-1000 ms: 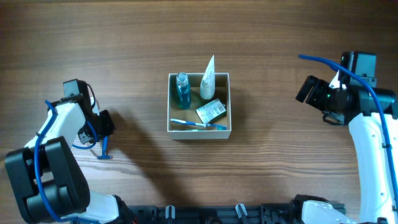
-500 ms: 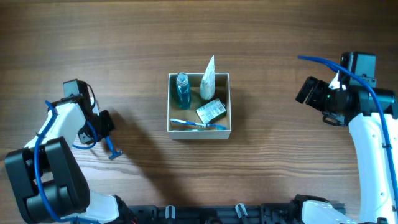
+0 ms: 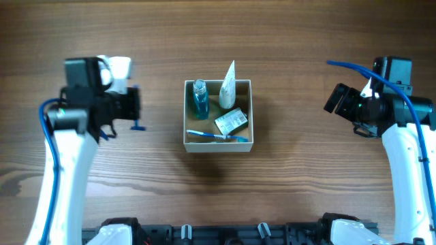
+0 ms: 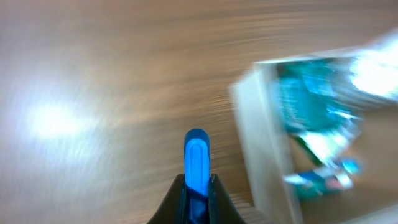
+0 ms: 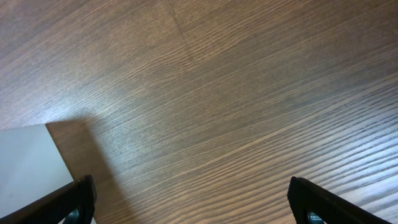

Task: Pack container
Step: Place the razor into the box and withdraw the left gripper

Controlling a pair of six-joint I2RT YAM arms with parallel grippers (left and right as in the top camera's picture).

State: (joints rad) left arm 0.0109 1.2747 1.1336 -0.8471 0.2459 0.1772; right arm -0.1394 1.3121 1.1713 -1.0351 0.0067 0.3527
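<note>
The left gripper swings to the right in the overhead view over the toothbrush (image 3: pixel 218 137), clear of the bottle (image 3: pixel 199 99), and releases next, since the toothbrush is on that side.
The container (image 3: pixel 184 116), a square white-walled box with a tan inside, sits mid-table. It holds a blue bottle (image 3: pixel 199 99), a white tube (image 3: pixel 227 85), a small green packet (image 3: pixel 231 121) and a blue toothbrush (image 3: pixel 218 137). My left gripper (image 3: pixel 136 117) is shut on a thin blue stick-like item (image 3: pixel 138 126) and holds it above the table, left of the box. In the blurred left wrist view the blue item (image 4: pixel 196 158) stands up between the jaws (image 4: pixel 196 196), with the container's wall (image 4: pixel 261 143) to its right. My right gripper (image 3: pixel 335 99) is open and empty, well right of the box.
Bare wood-grain table lies all round the box. The right wrist view shows only table between the spread fingers (image 5: pixel 189 202), plus a white corner (image 5: pixel 28 155) at the lower left.
My left arm has lifted the blue item off the table and swung up and to the right, towards the box. The right arm has not moved.
</note>
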